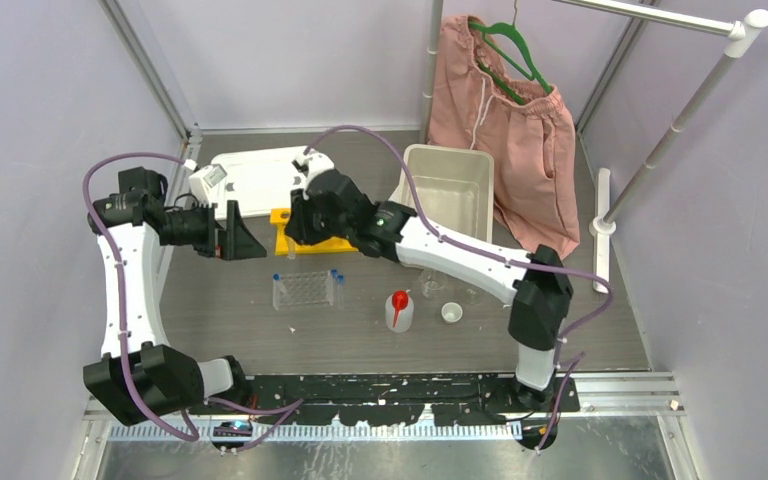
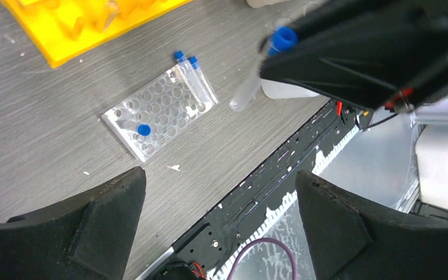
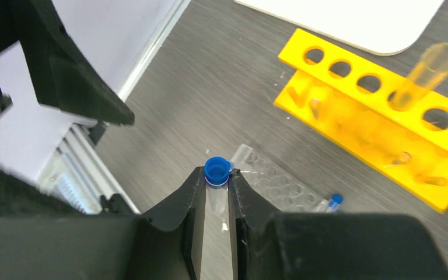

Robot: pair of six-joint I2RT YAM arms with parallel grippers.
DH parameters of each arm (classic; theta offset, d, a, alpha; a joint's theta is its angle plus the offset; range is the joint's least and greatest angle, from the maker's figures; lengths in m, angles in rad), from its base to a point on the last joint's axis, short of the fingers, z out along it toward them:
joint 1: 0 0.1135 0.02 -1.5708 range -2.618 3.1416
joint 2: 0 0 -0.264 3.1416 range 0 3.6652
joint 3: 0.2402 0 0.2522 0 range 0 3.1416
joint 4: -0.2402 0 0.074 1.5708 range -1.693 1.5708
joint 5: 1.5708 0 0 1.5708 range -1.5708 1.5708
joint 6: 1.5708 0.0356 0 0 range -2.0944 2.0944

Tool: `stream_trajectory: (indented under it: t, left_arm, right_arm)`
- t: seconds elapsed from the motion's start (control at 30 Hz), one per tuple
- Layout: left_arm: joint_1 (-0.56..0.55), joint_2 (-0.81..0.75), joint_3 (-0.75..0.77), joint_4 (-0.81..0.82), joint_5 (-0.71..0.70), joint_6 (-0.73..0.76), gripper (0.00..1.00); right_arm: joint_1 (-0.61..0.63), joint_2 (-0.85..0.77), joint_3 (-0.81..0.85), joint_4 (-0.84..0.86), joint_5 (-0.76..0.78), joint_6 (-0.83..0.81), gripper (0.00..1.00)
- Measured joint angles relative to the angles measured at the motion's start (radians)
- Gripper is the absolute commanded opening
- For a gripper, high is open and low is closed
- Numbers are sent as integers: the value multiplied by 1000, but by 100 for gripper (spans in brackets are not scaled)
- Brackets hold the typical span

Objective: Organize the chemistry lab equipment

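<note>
I will move my right gripper back and down to release its tube into the grid rack's near corner (image 1: 281,300), as holes beside the standing blue-capped tube are empty.
My right gripper (image 3: 216,179) is shut on a small blue-capped tube (image 3: 216,167), held in the air above the clear plastic grid rack (image 3: 275,185). In the left wrist view that tube (image 2: 251,87) hangs from the black right fingers. My left gripper (image 2: 219,175) stands open and empty just left of the right gripper (image 1: 293,222). The grid rack (image 2: 162,108) holds one blue-capped tube (image 2: 144,129), and two more (image 2: 186,59) lie at its edge. The yellow tube rack (image 3: 379,125) carries a clear tube (image 3: 424,76). The red-spouted squeeze bottle (image 1: 398,308), glassware (image 1: 431,286) and a tiny white cup (image 1: 451,313) stand to the right.
A white bin (image 1: 447,190) and a flat white board (image 1: 255,180) sit behind the racks. Pink shorts on a green hanger (image 1: 508,150) hang from a rail at the back right. A black mounting strip (image 1: 400,390) runs along the table's near edge.
</note>
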Motion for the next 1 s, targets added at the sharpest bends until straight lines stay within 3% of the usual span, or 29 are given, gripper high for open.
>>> stream_trajectory:
  t: [0.17, 0.33, 0.6, 1.0]
  left_arm:
    - [4, 51, 22, 48, -69, -98, 99]
    - [23, 89, 29, 85, -128, -168, 98]
    - [30, 100, 30, 90, -170, -197, 98]
    - [31, 100, 30, 90, -174, -192, 98]
  right_arm:
    - [71, -124, -255, 212, 109, -127, 1]
    - [179, -124, -399, 403, 154, -251, 1]
    - [242, -5, -437, 604, 174, -393, 1]
    - [241, 129, -443, 723, 196, -487, 1]
